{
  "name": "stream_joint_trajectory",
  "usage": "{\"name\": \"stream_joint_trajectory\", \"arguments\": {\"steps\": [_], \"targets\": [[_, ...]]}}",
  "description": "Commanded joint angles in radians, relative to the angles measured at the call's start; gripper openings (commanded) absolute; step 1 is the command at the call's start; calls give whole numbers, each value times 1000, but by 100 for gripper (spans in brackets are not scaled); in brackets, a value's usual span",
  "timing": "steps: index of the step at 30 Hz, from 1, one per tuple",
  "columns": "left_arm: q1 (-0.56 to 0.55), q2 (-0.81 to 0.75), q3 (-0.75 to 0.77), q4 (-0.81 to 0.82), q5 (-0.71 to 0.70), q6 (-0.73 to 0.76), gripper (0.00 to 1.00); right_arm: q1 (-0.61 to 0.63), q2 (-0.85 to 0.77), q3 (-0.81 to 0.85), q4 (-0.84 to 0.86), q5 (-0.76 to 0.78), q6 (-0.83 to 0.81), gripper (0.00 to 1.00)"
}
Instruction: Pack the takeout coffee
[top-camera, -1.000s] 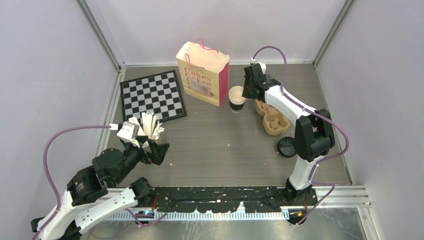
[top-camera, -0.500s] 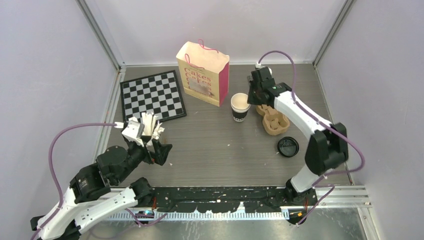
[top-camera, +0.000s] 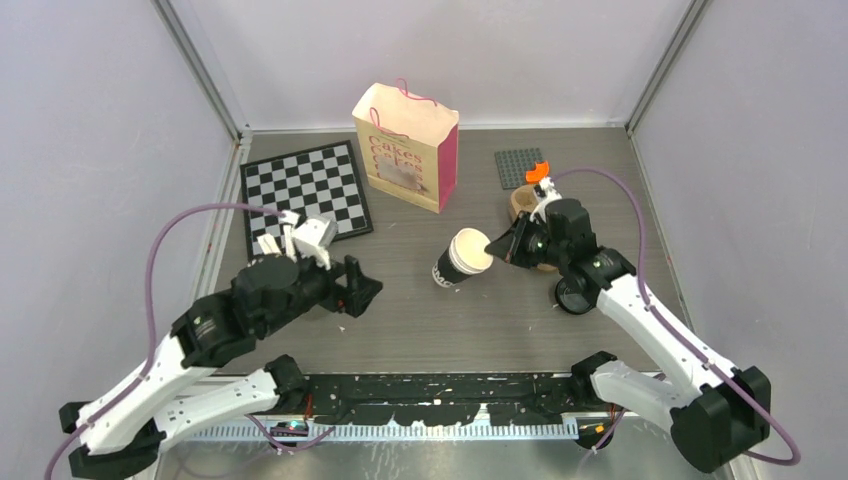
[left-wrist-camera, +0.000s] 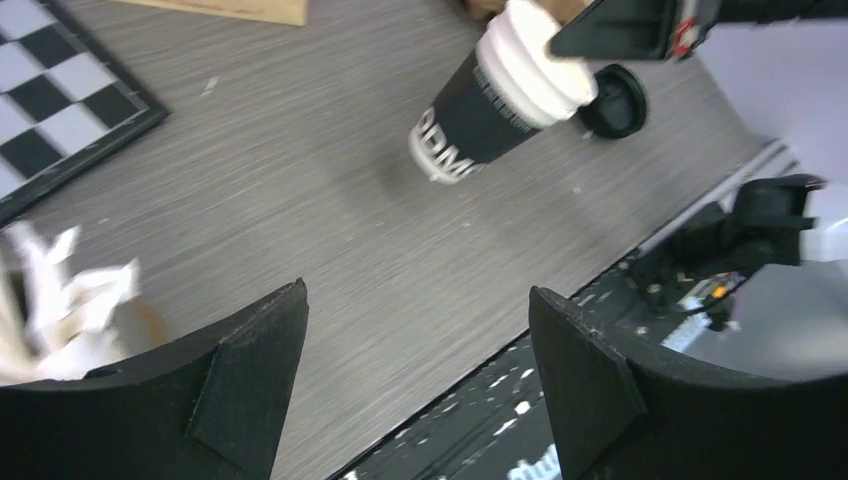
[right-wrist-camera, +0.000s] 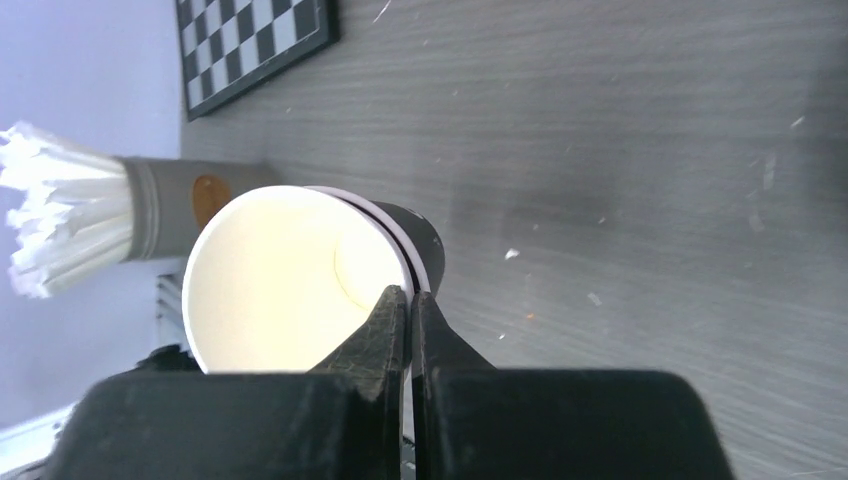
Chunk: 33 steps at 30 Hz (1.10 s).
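Observation:
The paper coffee cup (top-camera: 463, 258) (right-wrist-camera: 300, 280) in my right gripper still hangs above the tabletop, so next I should lower it down and slightly back, bottom first, and let go of the cup's rim.
Two nested paper coffee cups (top-camera: 452, 267), black sleeve with white rims and no lid, hang tilted above the middle of the table. My right gripper (top-camera: 492, 246) is shut on their rims, one finger inside and one outside. The right wrist view looks into the cups' white inside (right-wrist-camera: 285, 285), with the gripper (right-wrist-camera: 408, 297) pinching the rims. A round black lid (top-camera: 573, 297) lies on the table under the right arm. My left gripper (top-camera: 362, 290) hovers open to the cups' left, holding nothing. In its view (left-wrist-camera: 418, 300) the cups (left-wrist-camera: 480, 110) are ahead and the lid (left-wrist-camera: 613, 100) beyond them.
A cream and pink paper bag (top-camera: 405, 145) stands open at the back. A chessboard (top-camera: 305, 190) lies back left. A grey cup of white sticks (right-wrist-camera: 165, 205) stands by the left arm. The brown cup carrier (top-camera: 518, 199) sits behind the right gripper, near a grey baseplate (top-camera: 518, 163).
The right arm has lifted the cups from beside the bag and carried them nearer and leftward, tilting them. The left arm has swung right, away from the sticks cup, toward the middle.

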<state>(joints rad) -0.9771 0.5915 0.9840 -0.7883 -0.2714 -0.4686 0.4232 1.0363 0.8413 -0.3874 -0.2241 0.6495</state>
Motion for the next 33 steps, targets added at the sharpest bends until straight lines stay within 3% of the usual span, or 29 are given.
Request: {"name": "stream_joint_trajectory", "arguments": {"steps": [1, 6, 11, 19, 27, 33], "targets": [[-3, 171, 83, 134, 142, -110, 81, 8, -93, -117, 247, -126, 161, 0], [-3, 316, 45, 294, 186, -218, 76, 9, -160, -263, 427, -189, 228, 1], [-2, 424, -34, 443, 162, -287, 76, 9, -174, -301, 328, -125, 184, 1], [29, 610, -41, 453, 188, -334, 75, 8, -114, -354, 289, -97, 140, 4], [120, 619, -144, 583, 267, -399, 71, 11, -59, -373, 292, -103, 117, 12], [132, 642, -158, 614, 318, -392, 71, 10, -36, -378, 294, -114, 116, 13]]}}
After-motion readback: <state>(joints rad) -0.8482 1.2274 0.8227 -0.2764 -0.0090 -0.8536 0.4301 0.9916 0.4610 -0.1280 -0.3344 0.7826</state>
